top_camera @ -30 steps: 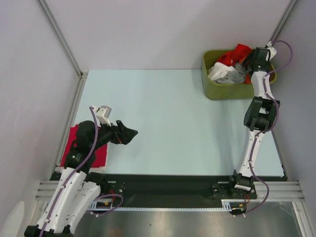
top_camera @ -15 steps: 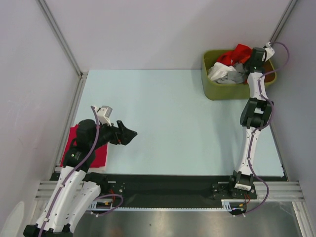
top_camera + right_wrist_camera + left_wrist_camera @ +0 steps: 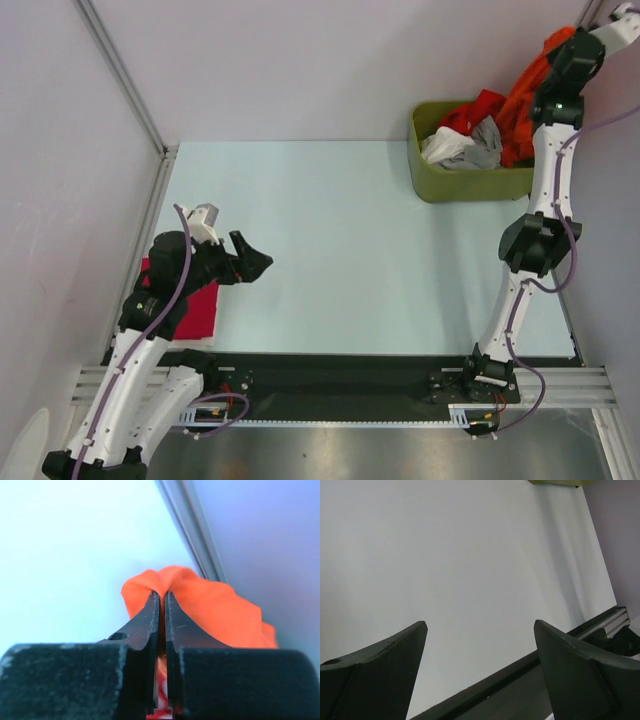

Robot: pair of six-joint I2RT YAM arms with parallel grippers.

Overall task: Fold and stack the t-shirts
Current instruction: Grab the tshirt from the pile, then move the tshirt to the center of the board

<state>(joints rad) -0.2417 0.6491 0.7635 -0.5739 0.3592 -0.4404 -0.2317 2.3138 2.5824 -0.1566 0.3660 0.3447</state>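
I will next swing my right gripper from the bin (image 3: 468,182) toward the magenta-red t-shirt (image 3: 198,312), then back and down over the pale blue table, whose middle is bare.
My right gripper (image 3: 562,52) is raised high at the back right, shut on a fold of the bright orange t-shirt (image 3: 524,92), which hangs from it down into the olive-green bin (image 3: 468,182). In the right wrist view the gripper (image 3: 161,595) pinches the orange t-shirt (image 3: 212,612) at its tips. Red (image 3: 470,110), white (image 3: 444,146) and grey (image 3: 488,134) t-shirts lie bunched in the bin. A folded magenta-red t-shirt (image 3: 198,312) lies at the near left, partly under my left arm. My left gripper (image 3: 254,266) hovers beside it, open and empty (image 3: 480,625).
The bin stands at the back right corner of the pale blue table (image 3: 340,240). A metal frame post (image 3: 120,75) and side walls close in the table on the left and right. A black rail (image 3: 340,375) runs along the near edge.
My right gripper closed on the orange t-shirt inside the bin and lifted it up toward the back right. The left arm drew back slightly to the left, still open.
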